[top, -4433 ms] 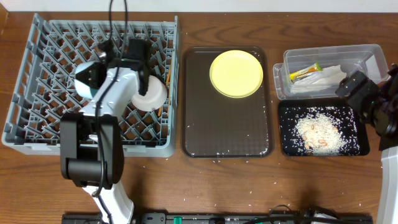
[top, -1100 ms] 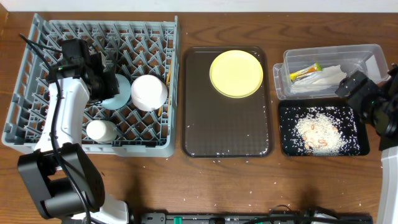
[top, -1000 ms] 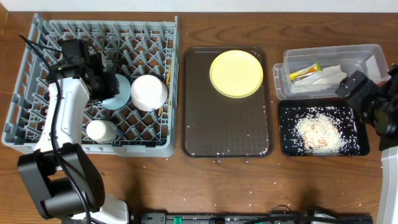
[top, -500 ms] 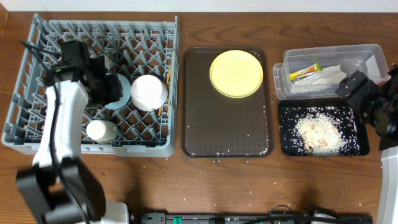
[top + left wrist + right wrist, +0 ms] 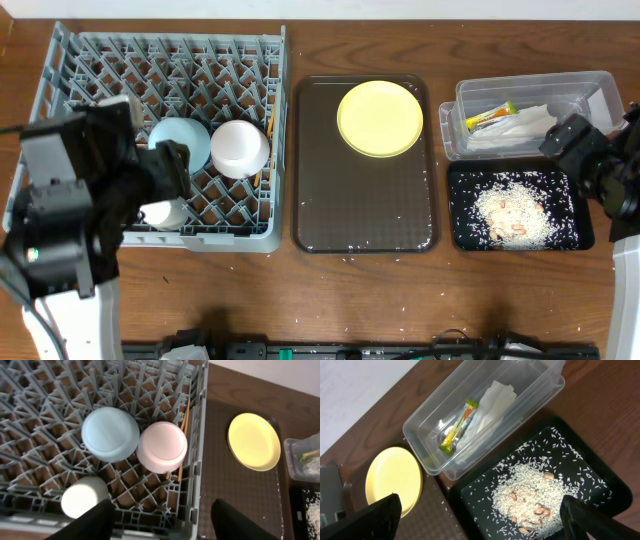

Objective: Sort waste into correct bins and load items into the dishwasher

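The yellow plate (image 5: 380, 118) is still outside the rack, so my right gripper should next leave the black tray and lower onto the plate's rim by the clear tub.
My left gripper (image 5: 160, 522) hangs open and empty, high over the near edge of the grey dishwasher rack (image 5: 60, 120). In the rack sit the upturned light-blue bowl (image 5: 110, 434), the white bowl (image 5: 161, 446), the white cup (image 5: 84, 501) and the chopsticks (image 5: 184, 425). The yellow plate (image 5: 380, 118) lies on the brown serving tray (image 5: 360, 200). My right gripper (image 5: 485, 515) is open over the black tray (image 5: 470, 504) of rice scraps (image 5: 530, 495). The clear tub (image 5: 420, 435) holds the wrapper (image 5: 456, 427) and the napkin (image 5: 490, 402).
Stray rice grains lie scattered on the serving tray and on the wooden table (image 5: 380, 300) in front of it. The raised left arm (image 5: 60, 220) hides the rack's near left corner in the overhead view.
The left gripper opened and let go of the light-blue bowl, which stays upturned in the rack. The left arm rose and drew back toward the rack's near edge. The right arm has not moved.
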### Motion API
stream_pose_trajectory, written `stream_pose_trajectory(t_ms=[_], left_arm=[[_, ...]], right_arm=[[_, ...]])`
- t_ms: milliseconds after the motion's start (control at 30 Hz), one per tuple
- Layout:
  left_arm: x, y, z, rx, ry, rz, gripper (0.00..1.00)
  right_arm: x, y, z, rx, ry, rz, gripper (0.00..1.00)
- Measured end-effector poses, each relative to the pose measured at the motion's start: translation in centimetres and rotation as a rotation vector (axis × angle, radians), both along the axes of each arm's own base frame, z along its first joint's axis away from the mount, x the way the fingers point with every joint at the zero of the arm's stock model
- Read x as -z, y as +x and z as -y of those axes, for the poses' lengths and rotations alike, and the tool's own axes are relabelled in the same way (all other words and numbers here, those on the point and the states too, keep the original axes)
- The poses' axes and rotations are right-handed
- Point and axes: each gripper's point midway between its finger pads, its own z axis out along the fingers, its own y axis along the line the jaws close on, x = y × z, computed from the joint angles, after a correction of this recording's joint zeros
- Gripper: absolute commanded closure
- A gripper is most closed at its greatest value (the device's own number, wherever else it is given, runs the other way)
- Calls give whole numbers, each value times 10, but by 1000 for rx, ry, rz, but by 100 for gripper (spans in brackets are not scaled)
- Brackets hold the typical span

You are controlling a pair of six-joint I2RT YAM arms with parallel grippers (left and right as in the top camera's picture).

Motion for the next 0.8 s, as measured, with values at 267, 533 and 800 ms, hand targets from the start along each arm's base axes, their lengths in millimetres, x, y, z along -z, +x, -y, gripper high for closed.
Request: stream_pose_trajectory(t_ms=[267,533,800], left_arm=[[-29,3,37,158,-17,142,42],[23,46,128,442,-20,-7,44],[52,75,168,464,39,-27,44]], right_arm=[[0,0,0,0,0,0,1],[0,0,0,0,0,0,1],[0,0,0,1,2,1,1]])
